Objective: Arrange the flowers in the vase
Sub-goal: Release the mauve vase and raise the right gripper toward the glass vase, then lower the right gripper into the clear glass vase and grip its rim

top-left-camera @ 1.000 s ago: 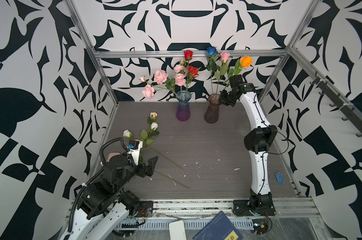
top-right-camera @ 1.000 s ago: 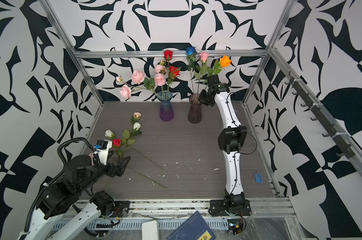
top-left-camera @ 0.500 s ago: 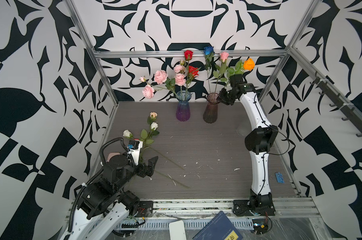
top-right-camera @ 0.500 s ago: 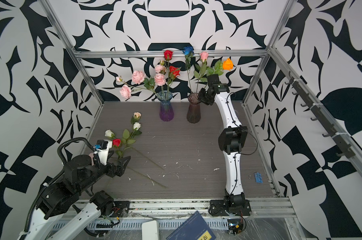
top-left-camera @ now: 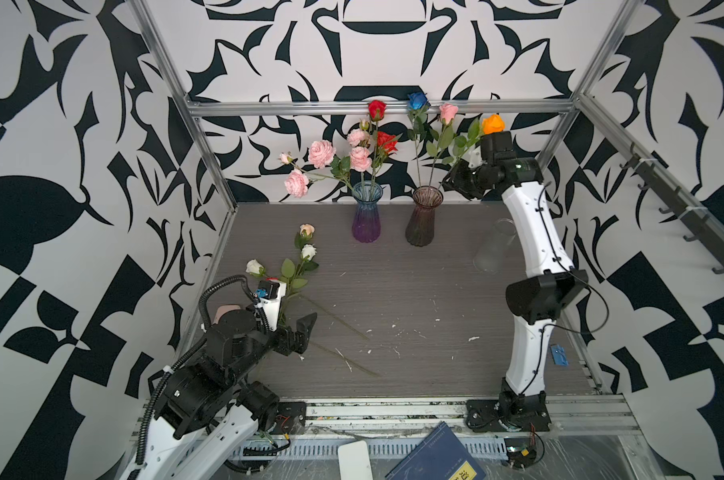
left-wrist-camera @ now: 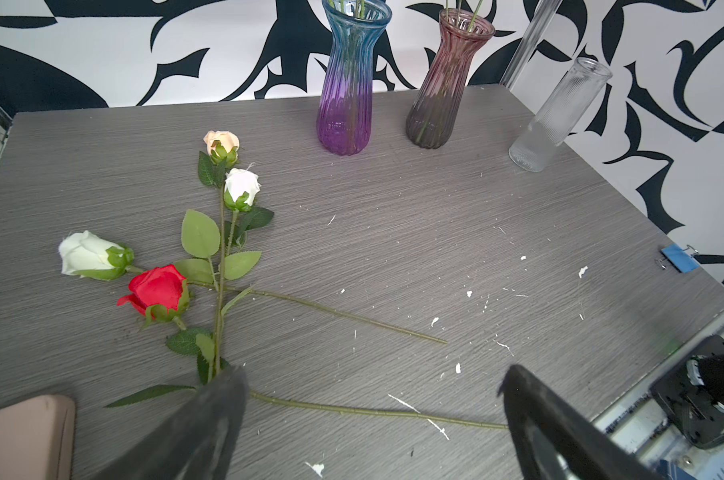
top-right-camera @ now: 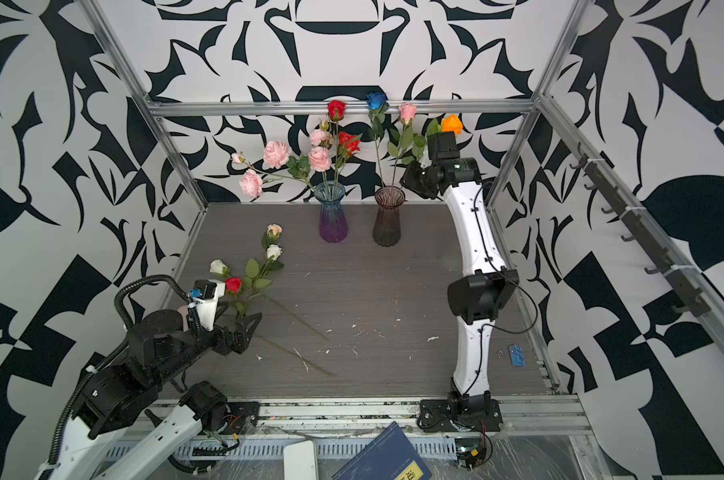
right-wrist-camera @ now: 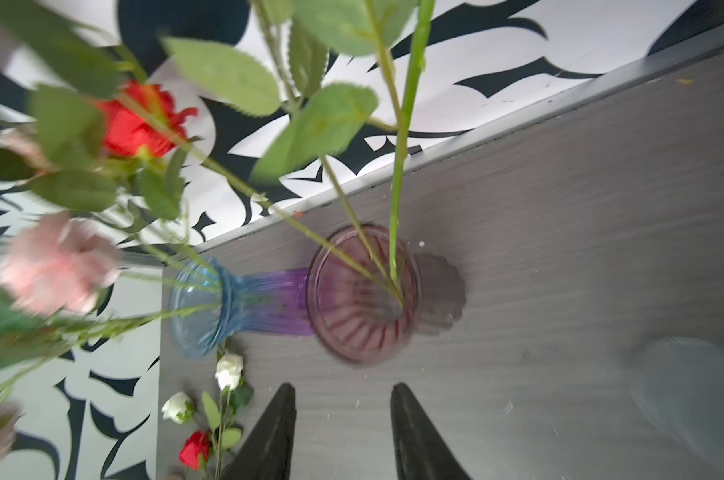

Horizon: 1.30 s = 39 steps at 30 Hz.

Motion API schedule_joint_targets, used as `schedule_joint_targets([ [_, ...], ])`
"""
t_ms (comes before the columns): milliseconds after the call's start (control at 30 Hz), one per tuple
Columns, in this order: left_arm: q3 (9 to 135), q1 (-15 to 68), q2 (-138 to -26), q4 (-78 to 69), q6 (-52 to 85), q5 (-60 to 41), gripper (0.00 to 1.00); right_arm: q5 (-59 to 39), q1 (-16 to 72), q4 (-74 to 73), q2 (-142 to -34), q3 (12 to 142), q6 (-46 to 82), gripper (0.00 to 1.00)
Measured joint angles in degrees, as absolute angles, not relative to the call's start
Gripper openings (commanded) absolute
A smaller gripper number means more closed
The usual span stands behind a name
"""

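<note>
The clear glass vase stands empty while roses still lie on the table, so the right gripper should next move back and down onto that vase's rim (top-left-camera: 505, 225) and close.
Three flowers stand in the brown-purple vase (top-left-camera: 423, 224) at the back: a blue rose (top-left-camera: 417, 100), a pink rose (top-left-camera: 448, 112) and an orange rose (top-left-camera: 493, 123). My right gripper (right-wrist-camera: 342, 390) hovers high beside that vase's rim (right-wrist-camera: 316, 291), open, with nothing between its fingers. The blue-purple vase (top-left-camera: 366, 220) holds a pink spray (top-left-camera: 322, 153) and red roses. A red rose (left-wrist-camera: 157, 291), two white roses (left-wrist-camera: 85, 253) and a cream one (left-wrist-camera: 221, 142) lie on the table at front left. My left gripper (left-wrist-camera: 374, 374) is wide open just above their stems.
An empty clear glass vase (left-wrist-camera: 559, 112) stands at the right, next to my right arm (top-left-camera: 534, 232). A small blue clip (top-left-camera: 558, 355) lies by the right edge. White flecks dot the grey tabletop (top-left-camera: 414, 291). Metal frame posts and patterned walls close in the back and sides.
My right gripper has gone from shut to open beside the orange rose's stem, and the flowers in the brown-purple vase swayed slightly. The left arm has not moved.
</note>
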State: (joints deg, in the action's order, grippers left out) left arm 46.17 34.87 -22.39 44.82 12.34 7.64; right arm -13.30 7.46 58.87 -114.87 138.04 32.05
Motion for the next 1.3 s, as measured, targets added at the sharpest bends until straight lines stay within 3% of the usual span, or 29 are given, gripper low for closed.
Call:
schedule_joint_targets([
  [233,46.2,34.9,-22.2,44.8,12.3,7.2,0.99,-7.0,-1.1,60.2,-98.5,123.3,29.6,0.42],
  [433,46.2,34.8,-22.2,44.8,12.3,7.0,1.0,2.4,-4.4,62.4,-93.9,113.6,26.1,0.42],
  [633,46.2,34.7,-22.0,44.8,12.3,6.6,0.99,3.5,-7.0,62.3,-95.9,107.4,24.5,0.43],
  [1033,46.2,34.7,-21.4,44.8,12.4,6.6,0.99,0.7,-9.8,60.1,-106.7,108.6,24.0,0.41],
  [1300,46.2,34.7,-21.2,44.8,12.4,6.6,0.99,-0.2,-9.8,60.2,-110.8,111.5,24.0,0.33],
])
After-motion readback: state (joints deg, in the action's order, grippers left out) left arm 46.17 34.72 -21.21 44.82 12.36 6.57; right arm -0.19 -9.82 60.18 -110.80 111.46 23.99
